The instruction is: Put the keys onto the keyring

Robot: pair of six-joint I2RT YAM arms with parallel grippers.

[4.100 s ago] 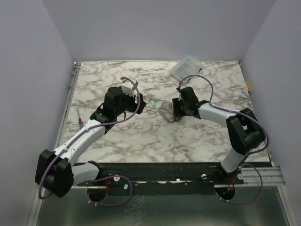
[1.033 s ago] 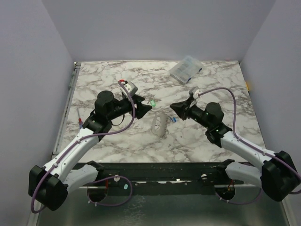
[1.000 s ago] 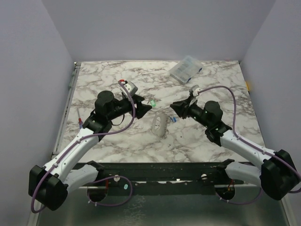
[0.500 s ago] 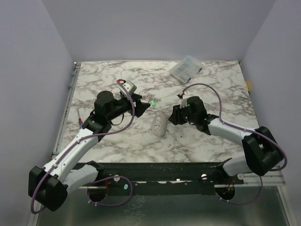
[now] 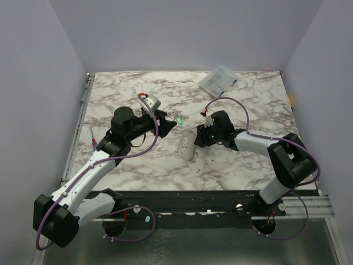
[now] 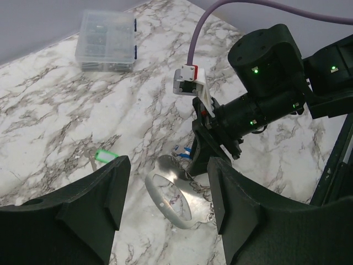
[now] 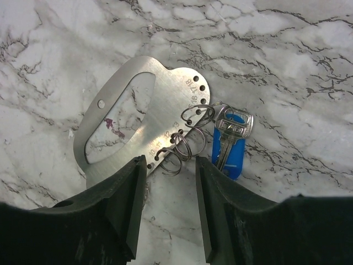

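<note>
My right gripper will move slightly toward the keyring's middle wire rings, just past its open fingers, then narrow its fingers onto one of those rings (image 7: 174, 148).
The keyring (image 7: 138, 118) is a flat silvery plate with a long opening and several small wire rings (image 7: 185, 143) along one edge. It lies on the marble table, as the top view (image 5: 187, 147) and the left wrist view (image 6: 171, 196) also show. The blue key (image 7: 230, 144) lies against the rings, its head touching one. The green key (image 5: 180, 120) lies apart, as the left wrist view (image 6: 103, 156) also shows. My right gripper (image 7: 168, 165) is open and empty, low over the wire rings (image 5: 199, 138). My left gripper (image 5: 172, 125) is open and empty, hovering above the keyring's left (image 6: 168, 165).
A clear plastic compartment box (image 5: 218, 80) stands at the back right and also shows in the left wrist view (image 6: 107, 41). A small red-tipped tool (image 5: 95, 143) lies near the table's left edge. Grey walls close in three sides.
My right gripper has moved a little left, staying low, over the wire rings. The left arm has risen and moved a little sideways. The keyring has shifted toward the front left and turned; the green key lies as before.
</note>
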